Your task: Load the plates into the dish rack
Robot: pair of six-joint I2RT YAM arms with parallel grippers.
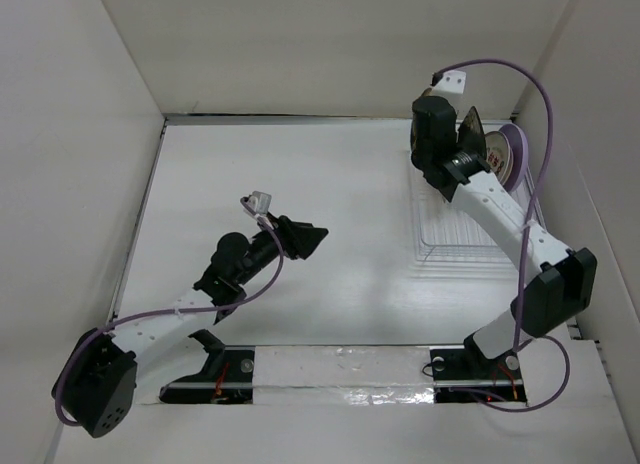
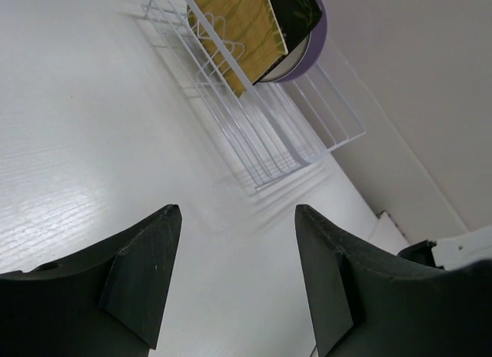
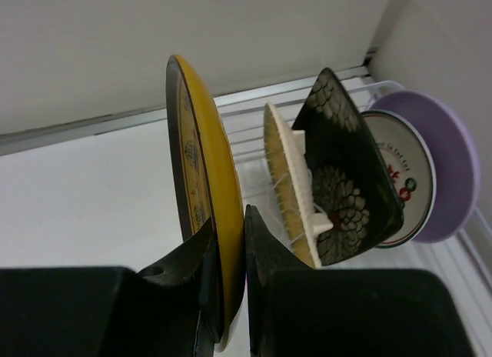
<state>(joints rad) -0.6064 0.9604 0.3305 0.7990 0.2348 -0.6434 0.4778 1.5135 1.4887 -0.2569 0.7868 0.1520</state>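
Next, my right gripper brings the brown-gold plate [image 3: 201,141] down on edge into the empty slot below, beside the yellow woven plate, and releases the brown-gold plate's rim.
My right gripper [image 3: 229,215] is shut on the rim of a brown-gold round plate [image 3: 201,141], held upright on edge over the far end of the white wire dish rack [image 3: 250,115]. To its right in the rack stand a yellow woven squarish plate [image 3: 286,172], a black rectangular plate with white flowers [image 3: 342,180], a white red-flowered plate [image 3: 401,180] and a lavender plate [image 3: 450,161]. In the top view the right gripper [image 1: 462,136] is at the rack's [image 1: 460,239] far end. My left gripper [image 1: 308,239] is open and empty over the table's middle; its wrist view [image 2: 236,211] shows the rack [image 2: 269,134].
White walls enclose the table on the left, back and right; the rack sits close to the right wall [image 1: 590,134]. The near part of the rack holds no plates. A foil-taped strip [image 1: 340,369] runs along the near edge between the arm bases.
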